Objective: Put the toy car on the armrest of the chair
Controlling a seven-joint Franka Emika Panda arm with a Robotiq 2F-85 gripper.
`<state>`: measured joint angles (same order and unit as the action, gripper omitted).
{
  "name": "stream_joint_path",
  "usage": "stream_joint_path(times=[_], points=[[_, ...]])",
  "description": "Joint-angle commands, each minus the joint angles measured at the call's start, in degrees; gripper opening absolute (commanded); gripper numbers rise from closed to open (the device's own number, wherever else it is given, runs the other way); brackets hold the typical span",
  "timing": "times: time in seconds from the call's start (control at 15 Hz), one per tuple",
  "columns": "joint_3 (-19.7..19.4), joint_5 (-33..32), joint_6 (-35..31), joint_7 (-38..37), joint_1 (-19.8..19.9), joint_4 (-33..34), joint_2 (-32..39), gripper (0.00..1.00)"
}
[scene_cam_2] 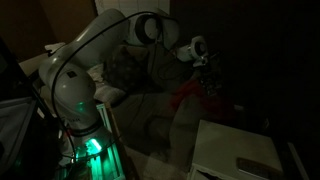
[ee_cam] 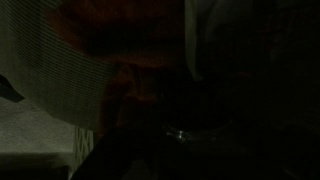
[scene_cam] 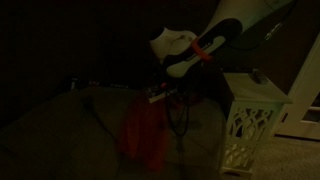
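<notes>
The gripper shifts only slightly over the cloth's upper part next and releases what it holds, because it already hangs just above the red cloth on the chair.
The scene is very dark. My gripper hangs from the white arm over the dark chair, just above a red cloth. A small pale thing sits at the fingertips; it may be the toy car, but it is too dark to tell. In an exterior view the gripper is over the red cloth beside the chair's cushion. The wrist view is almost black; the fingers do not show, only hints of the red cloth, the woven chair, the carpet and the lattice stand. I cannot tell whether the jaws are open or shut.
A white lattice-sided stand is close to the gripper's right and also shows in the wrist view. Its pale flat top lies beside the chair. The robot's base glows green below.
</notes>
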<state>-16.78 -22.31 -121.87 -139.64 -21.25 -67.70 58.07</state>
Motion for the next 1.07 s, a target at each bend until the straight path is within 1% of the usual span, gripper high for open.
stream_joint_path(times=[0.0,0.07,0.13,0.2,0.27,0.33,0.4,0.47,0.53,0.8,0.93,1.0], points=[[2.0,0.5,-2.2,-2.4,1.6,4.6,1.9,0.42],[2.3,0.6,-2.3,-2.5,1.8,5.1,2.1,0.42],[2.6,0.6,-2.2,-2.3,1.8,5.4,2.3,0.62],[2.8,0.6,-2.3,-2.2,2.0,5.5,2.4,0.73],[3.0,0.6,-1.9,-2.1,2.0,5.7,2.5,0.86],[3.0,0.6,-1.4,-1.9,2.1,5.9,2.7,0.95],[3.1,0.5,-1.0,-1.6,2.1,6.1,2.9,0.94],[3.1,0.5,-0.8,-1.3,2.2,6.3,3.0,0.99],[3.0,0.4,-0.7,-1.3,2.2,6.3,3.2,1.00],[3.0,0.5,-1.7,-1.5,2.5,5.5,1.8,1.00],[3.9,1.4,-2.2,0.0,3.2,3.3,-2.3,1.00],[4.9,2.0,-2.9,2.3,4.1,1.1,-5.4,1.00]])
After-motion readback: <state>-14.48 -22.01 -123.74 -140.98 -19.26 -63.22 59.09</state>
